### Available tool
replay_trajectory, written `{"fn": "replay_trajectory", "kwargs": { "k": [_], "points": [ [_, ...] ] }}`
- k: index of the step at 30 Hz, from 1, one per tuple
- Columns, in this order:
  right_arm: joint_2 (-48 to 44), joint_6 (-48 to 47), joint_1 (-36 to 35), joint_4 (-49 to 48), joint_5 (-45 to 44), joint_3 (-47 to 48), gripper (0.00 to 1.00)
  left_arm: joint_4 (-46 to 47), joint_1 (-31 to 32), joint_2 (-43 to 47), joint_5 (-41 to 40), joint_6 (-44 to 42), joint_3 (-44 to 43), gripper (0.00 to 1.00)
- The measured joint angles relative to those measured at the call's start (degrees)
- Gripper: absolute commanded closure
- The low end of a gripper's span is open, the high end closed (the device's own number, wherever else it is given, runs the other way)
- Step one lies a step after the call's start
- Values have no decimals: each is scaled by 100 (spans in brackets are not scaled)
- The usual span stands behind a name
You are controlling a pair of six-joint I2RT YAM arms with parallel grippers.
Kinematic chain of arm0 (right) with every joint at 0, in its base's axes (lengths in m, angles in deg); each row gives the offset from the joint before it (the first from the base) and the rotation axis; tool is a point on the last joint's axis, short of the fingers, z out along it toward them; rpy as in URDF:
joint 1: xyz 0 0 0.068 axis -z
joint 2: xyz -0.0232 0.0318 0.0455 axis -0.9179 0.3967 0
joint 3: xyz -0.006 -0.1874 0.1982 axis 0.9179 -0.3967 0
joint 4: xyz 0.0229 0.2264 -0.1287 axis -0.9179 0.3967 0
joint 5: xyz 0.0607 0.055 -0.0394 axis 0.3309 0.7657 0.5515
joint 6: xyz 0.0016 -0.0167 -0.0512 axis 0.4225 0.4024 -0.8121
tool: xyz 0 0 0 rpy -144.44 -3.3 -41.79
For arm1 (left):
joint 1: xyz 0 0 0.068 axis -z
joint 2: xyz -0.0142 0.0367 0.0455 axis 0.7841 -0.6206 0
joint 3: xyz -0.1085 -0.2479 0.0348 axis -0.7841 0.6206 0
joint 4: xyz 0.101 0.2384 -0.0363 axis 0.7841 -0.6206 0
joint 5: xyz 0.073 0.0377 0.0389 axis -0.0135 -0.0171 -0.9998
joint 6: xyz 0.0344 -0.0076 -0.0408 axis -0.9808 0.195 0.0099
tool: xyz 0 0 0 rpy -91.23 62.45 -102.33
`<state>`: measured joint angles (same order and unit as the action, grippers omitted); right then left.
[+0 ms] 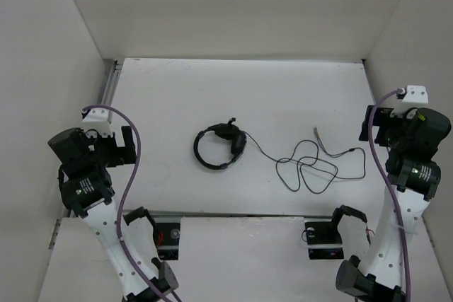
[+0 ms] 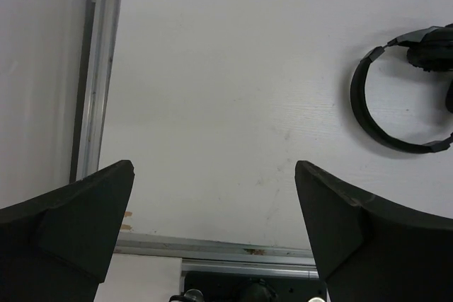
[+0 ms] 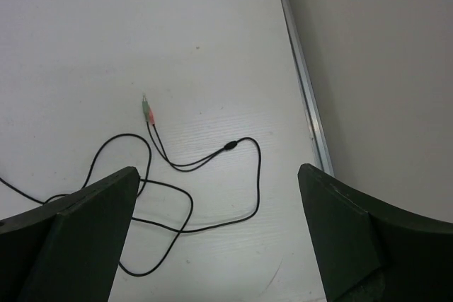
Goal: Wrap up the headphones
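I should next bring my left gripper to the right in the top view and down onto the headband's curved middle (image 1: 195, 148) (image 2: 357, 100), which is uncovered and away from the earcups.
The black headphones (image 1: 219, 148) lie flat near the middle of the white table, headband to the left, earcups to the right. They also show at the right edge of the left wrist view (image 2: 396, 97). Their thin black cable (image 1: 311, 167) trails right in loose loops and ends in a green and a pink plug (image 3: 147, 111). My left gripper (image 1: 117, 143) is open and empty at the table's left side, well clear of the headphones. My right gripper (image 1: 371, 126) is open and empty at the right side, above the cable's end loops (image 3: 212, 196).
A metal rail (image 2: 95, 68) runs along the table's left edge and another (image 3: 304, 83) along the right edge. White walls enclose the table on three sides. Thick purple robot cables (image 1: 134, 175) hang along both arms.
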<state>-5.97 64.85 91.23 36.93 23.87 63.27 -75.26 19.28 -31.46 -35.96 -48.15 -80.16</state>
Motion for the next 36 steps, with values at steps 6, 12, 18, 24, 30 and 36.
{"fn": "replay_trajectory", "kwargs": {
  "k": [6,12,18,24,30,36],
  "points": [
    [-240,63,-203,-407,-313,-310,0,35,616,-52,-262,411,57,0],
    [-520,63,-435,-1154,-772,-929,0,304,1486,-264,-304,879,328,0],
    [-748,4,-929,-2100,-992,-1867,0,946,2573,-669,-315,1427,750,0],
    [-1049,83,-1543,-2933,-914,-2627,0,1867,3473,-1128,-625,1947,1679,0],
    [-1198,476,-1545,-3357,-404,-2640,0,2704,4378,-1263,-1226,2308,2573,1],
    [-1196,890,-1375,-3458,61,-2643,0,3423,4911,-1969,-1646,2671,2712,6]
  ]
}}
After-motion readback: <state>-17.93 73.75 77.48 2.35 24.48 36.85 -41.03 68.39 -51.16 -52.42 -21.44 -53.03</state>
